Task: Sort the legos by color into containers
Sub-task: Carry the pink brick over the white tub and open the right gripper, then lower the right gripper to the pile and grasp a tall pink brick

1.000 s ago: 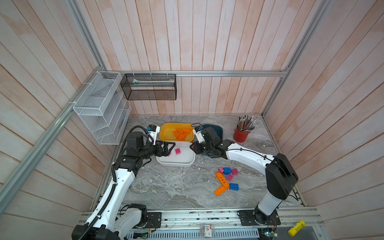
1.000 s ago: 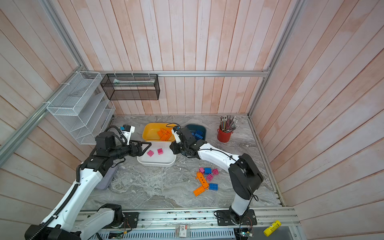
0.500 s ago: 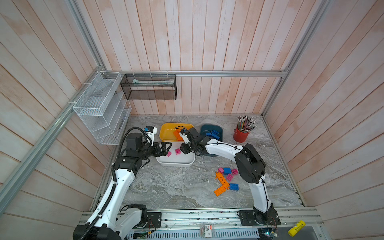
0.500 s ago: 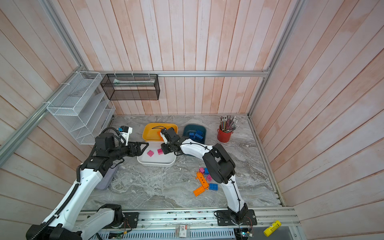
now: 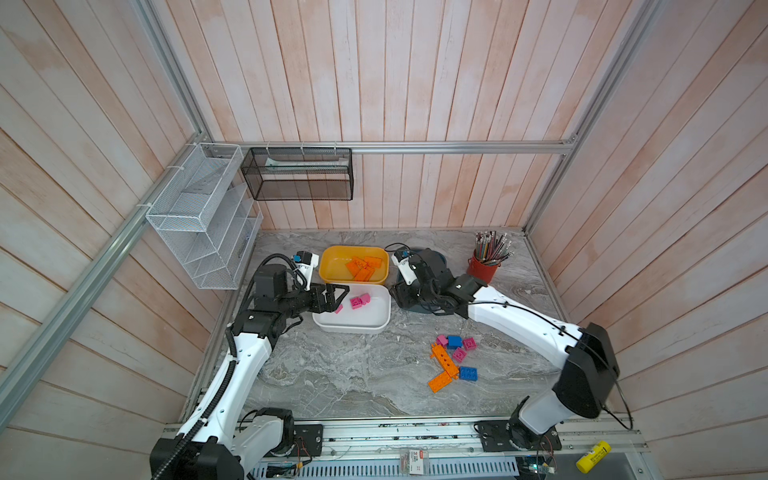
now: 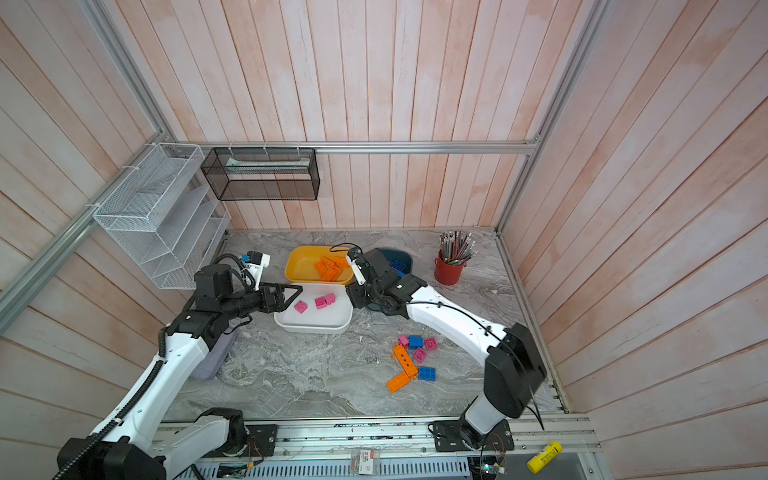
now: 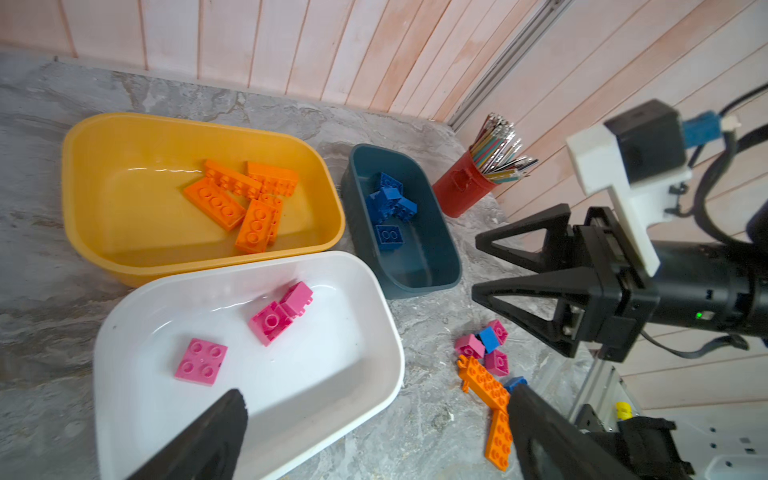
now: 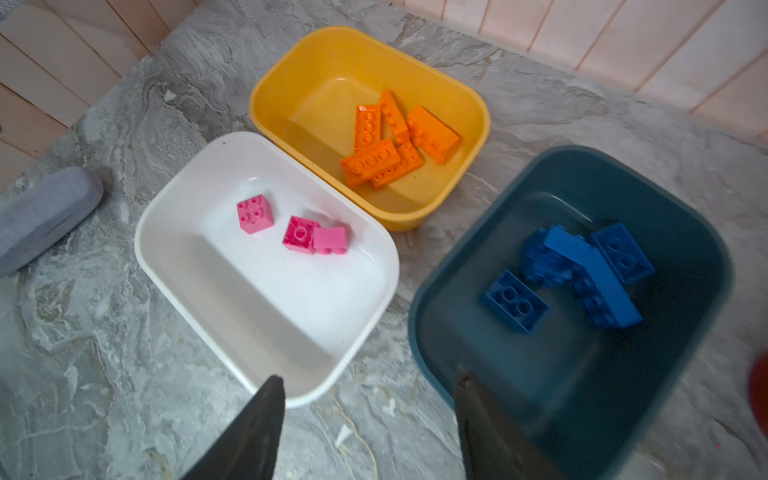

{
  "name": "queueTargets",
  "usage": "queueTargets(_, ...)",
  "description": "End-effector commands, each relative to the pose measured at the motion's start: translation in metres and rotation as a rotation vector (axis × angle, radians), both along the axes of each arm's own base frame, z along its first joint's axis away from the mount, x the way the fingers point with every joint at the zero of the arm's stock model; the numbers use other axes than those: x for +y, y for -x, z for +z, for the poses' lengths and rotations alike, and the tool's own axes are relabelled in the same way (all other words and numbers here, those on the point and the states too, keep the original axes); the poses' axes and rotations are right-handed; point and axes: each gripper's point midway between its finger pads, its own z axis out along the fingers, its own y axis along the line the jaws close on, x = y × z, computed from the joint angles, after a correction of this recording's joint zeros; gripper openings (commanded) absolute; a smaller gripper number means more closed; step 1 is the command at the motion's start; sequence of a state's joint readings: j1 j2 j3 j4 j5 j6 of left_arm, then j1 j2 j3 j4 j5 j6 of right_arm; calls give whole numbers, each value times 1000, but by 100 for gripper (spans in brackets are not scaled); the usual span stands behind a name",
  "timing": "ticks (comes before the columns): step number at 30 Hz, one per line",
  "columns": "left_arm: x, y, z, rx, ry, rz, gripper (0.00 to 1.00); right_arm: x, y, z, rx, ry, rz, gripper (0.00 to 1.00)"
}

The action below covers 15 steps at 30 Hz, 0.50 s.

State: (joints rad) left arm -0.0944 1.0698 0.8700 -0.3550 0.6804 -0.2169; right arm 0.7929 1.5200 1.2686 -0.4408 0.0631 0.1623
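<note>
My right gripper moves back and down onto the pink lego (image 5: 441, 340) just left of the blue one next, as it lies below and nearer my base, still outside the tubs.
Three containers stand together at the back: a yellow tub (image 5: 332, 268) with several orange legos (image 7: 241, 199), a white tub (image 5: 353, 328) with three pink legos (image 7: 278, 316), and a teal tub (image 7: 415, 266) with several blue legos (image 8: 582, 270). Loose orange, blue and pink legos (image 5: 453, 357) lie on the marble at the front right. My left gripper (image 5: 341, 298) hangs open and empty over the white tub's left end. My right gripper (image 7: 476, 266) is open and empty above the gap between the white and teal tubs (image 8: 370, 399). Its arm hides most of the teal tub in both top views.
A red pencil cup (image 5: 482, 268) stands at the back right. A white wire basket (image 5: 199, 216) and a black mesh basket (image 5: 299, 174) hang on the walls. A grey pouch (image 6: 212, 357) lies under my left arm.
My right gripper's jaws have opened. It swung left over the white tub half a second ago and is back beside the teal tub. The left arm has barely moved.
</note>
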Motion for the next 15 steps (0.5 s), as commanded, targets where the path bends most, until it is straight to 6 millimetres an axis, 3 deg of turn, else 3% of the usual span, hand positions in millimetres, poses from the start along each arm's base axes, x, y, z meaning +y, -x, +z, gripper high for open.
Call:
queueTargets(1,-19,11,1,18,71,-100,100,-51,35,-37,98,186,-16,66)
queueTargets(4,-25,15,-4,33,71,-120,100,-70,61,-53,167,221,4,67)
queueTargets(8,-27,18,-10,47,79,-122,100,-93,82,-84,221,298,31,67)
queueTargets(15,-28,21,-13,50,62,-125,100,-117,65,-125,323,400,33,62)
